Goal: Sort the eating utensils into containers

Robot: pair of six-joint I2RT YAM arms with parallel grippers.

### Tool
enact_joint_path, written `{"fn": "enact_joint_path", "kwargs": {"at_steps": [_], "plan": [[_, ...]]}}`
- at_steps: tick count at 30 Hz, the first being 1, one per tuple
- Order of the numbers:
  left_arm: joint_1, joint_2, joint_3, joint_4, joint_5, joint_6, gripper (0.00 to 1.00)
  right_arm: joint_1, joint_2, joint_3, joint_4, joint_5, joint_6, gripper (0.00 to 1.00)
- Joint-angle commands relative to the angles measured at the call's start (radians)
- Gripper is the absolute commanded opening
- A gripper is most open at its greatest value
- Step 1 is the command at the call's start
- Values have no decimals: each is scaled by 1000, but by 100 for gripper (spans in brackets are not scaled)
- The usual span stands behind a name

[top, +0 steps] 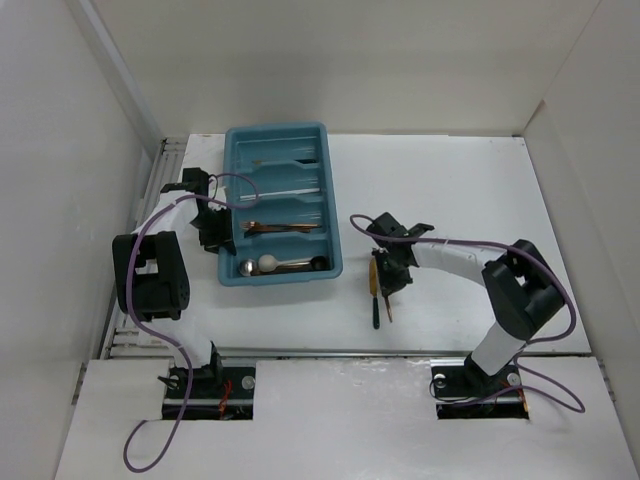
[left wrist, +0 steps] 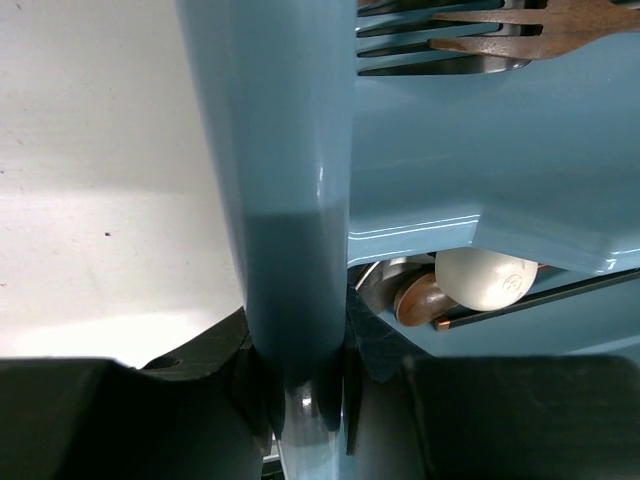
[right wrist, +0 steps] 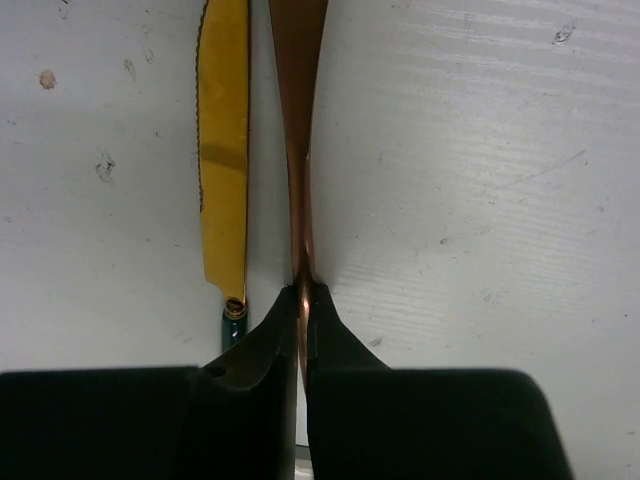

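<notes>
The tray's far compartment already holds a knife. My right gripper will lift off the tabletop next and move outward, to the left in the top view, over the tray's far compartment.
The teal cutlery tray (top: 275,131) lies at the table's back left, with utensils in its compartments: a copper fork (top: 281,228) in one, and a white spoon (top: 268,264) with dark sticks in the nearest. My left gripper (top: 213,232) is shut on the tray's left wall (left wrist: 290,150); in the left wrist view (left wrist: 300,385) the white spoon bowl (left wrist: 485,278) and the copper fork (left wrist: 540,30) show inside. My right gripper (top: 388,272) is shut on a slim copper utensil (right wrist: 297,100) at table level. A gold knife (right wrist: 225,150) with a green handle (top: 376,305) lies beside it.
White walls close in the table on the left, back and right. The gold knife lies right of the tray's near right corner (top: 335,268). The arm bases sit at the near edge.
</notes>
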Motion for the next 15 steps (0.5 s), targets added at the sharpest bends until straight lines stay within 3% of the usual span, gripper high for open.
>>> {"fn": "enact_joint_path", "kwargs": {"at_steps": [1, 10, 15], "plan": [[10, -23, -21, -13, -96, 76, 0, 9, 51, 9, -17, 117, -3, 0], [1, 47, -24, -137, -185, 350, 0, -14, -14, 316, -114, 319, -242, 0], [1, -58, -108, -138, -165, 464, 0, -14, 67, 571, -64, 381, -414, 0]]}}
